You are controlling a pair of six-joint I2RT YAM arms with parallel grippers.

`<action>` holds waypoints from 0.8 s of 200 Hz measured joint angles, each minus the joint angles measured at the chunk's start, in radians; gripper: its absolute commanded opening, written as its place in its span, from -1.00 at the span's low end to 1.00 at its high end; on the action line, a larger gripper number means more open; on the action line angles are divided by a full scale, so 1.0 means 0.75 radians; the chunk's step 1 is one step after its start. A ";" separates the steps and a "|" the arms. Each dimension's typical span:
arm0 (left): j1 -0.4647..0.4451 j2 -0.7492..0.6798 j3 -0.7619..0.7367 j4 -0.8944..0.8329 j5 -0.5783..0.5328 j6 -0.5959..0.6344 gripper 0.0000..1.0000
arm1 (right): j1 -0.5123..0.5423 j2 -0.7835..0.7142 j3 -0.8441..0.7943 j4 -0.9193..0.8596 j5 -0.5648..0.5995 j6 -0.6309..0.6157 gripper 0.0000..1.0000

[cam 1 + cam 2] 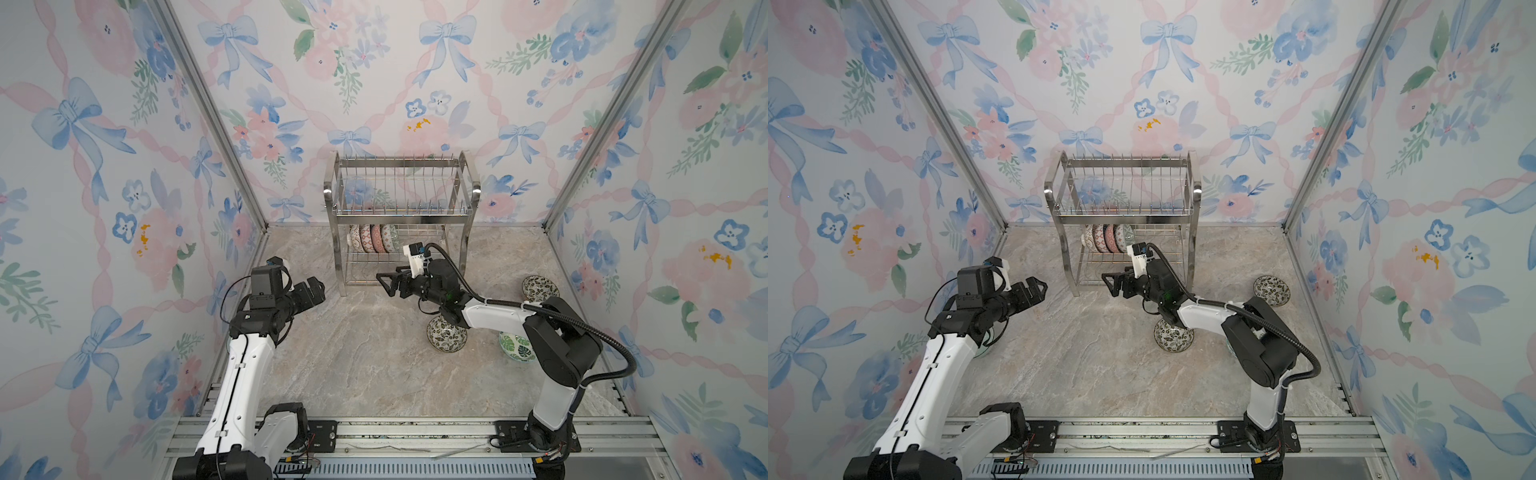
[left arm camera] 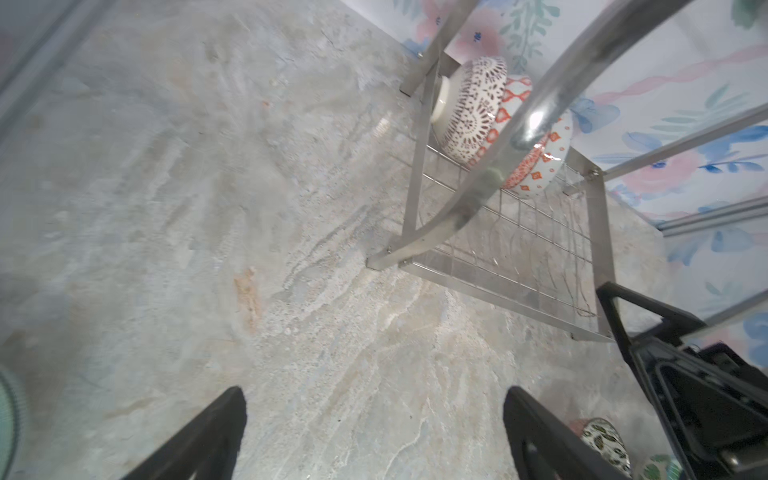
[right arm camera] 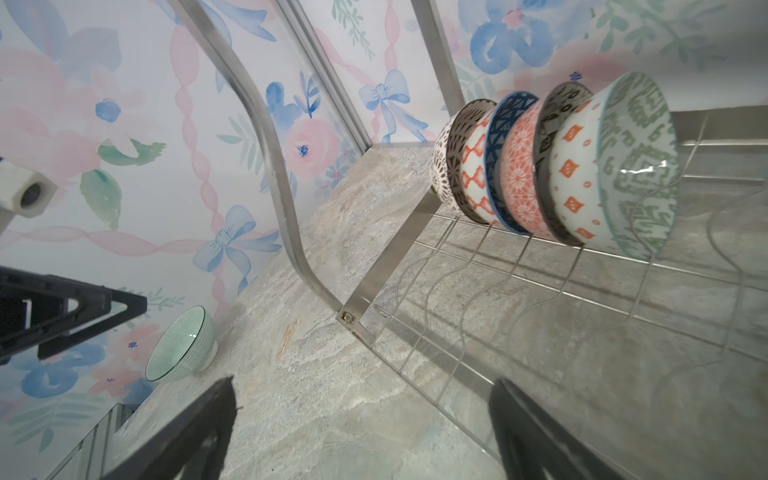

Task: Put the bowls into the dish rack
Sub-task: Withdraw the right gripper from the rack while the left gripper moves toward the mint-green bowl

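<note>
The pale green bowl still sits on the tabletop by the wall, so my open left gripper comes back and down onto the bowl's rack-side rim [image 1: 987,349] [image 2: 19,424] next.
The steel dish rack [image 1: 332,199] [image 1: 1052,199] stands against the back wall. Several patterned bowls [image 1: 374,238] [image 1: 1108,238] [image 3: 577,166] [image 2: 473,108] stand on edge in a row at the left of its lower tier; the upper tier holds nothing. My right gripper [image 1: 384,282] [image 1: 1109,282] [image 3: 362,381] is open and empty, just in front of the lower tier. My left gripper [image 1: 311,289] [image 1: 1034,289] [image 2: 374,392] hovers open and empty, left of the rack. Loose on the table: two black-white leafy bowls [image 1: 446,334] [image 1: 539,288], a green leaf bowl [image 1: 517,347] and a pale green bowl [image 3: 180,347].
Flowered walls close in the marble-look table [image 1: 365,365] on three sides. The right arm's elbow [image 1: 557,345] partly covers the green leaf bowl. The pale green bowl sits by the left wall, hidden behind the left arm in both top views. A metal rail [image 1: 415,432] runs along the front.
</note>
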 measured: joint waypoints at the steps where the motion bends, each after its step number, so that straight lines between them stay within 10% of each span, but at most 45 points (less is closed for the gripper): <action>1: 0.001 -0.001 0.002 -0.006 -0.010 0.002 0.96 | 0.001 0.000 -0.001 -0.002 0.000 -0.001 0.93; 73: 0.165 -0.037 -0.086 -0.145 -0.364 -0.091 0.96 | 0.145 -0.105 -0.048 -0.202 0.045 -0.041 0.93; 160: 0.309 0.153 -0.113 -0.133 -0.433 -0.132 0.88 | 0.197 -0.134 -0.102 -0.224 0.062 -0.046 0.93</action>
